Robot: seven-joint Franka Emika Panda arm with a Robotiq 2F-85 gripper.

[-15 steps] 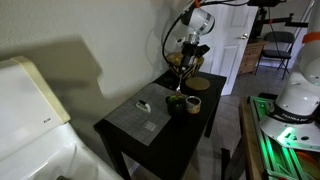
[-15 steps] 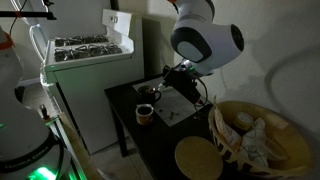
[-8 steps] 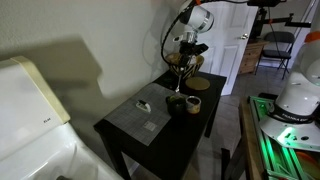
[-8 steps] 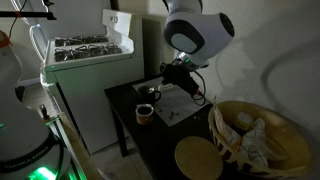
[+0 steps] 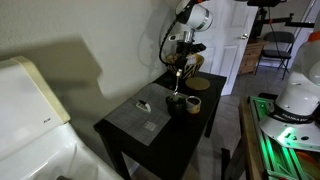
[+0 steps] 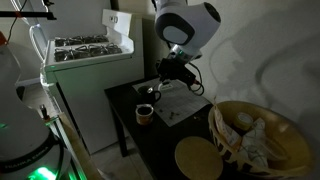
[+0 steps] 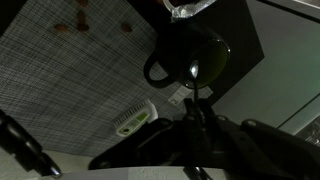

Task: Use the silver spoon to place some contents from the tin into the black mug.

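The silver spoon in my gripper tilts toward the mug next, its tip already at the black mug's opening (image 5: 177,98) (image 7: 204,63), and then I release it.
The black mug (image 7: 192,52) stands just past the grey placemat (image 7: 70,80), its handle turned towards the mat. My gripper (image 7: 196,126) is shut on the silver spoon (image 7: 195,92). The spoon runs from the fingers to the mug, and its tip glints at the mug's mouth. In an exterior view the gripper (image 5: 182,60) hangs above the mug (image 5: 176,101), with the spoon (image 5: 179,80) pointing down at it. The tan tin (image 5: 193,103) sits right beside the mug. The gripper (image 6: 166,78) also hangs just beyond the tin (image 6: 145,113).
A black side table (image 5: 190,132) carries everything, with a white appliance (image 6: 88,55) at one end. A large woven bowl (image 6: 255,135) and a round tan lid (image 6: 197,157) take up the other end. A small white tag (image 7: 135,118) lies on the mat.
The arm's wrist has swung sideways and carried the gripper and spoon a little further towards the mug. The grip on the spoon is unchanged.
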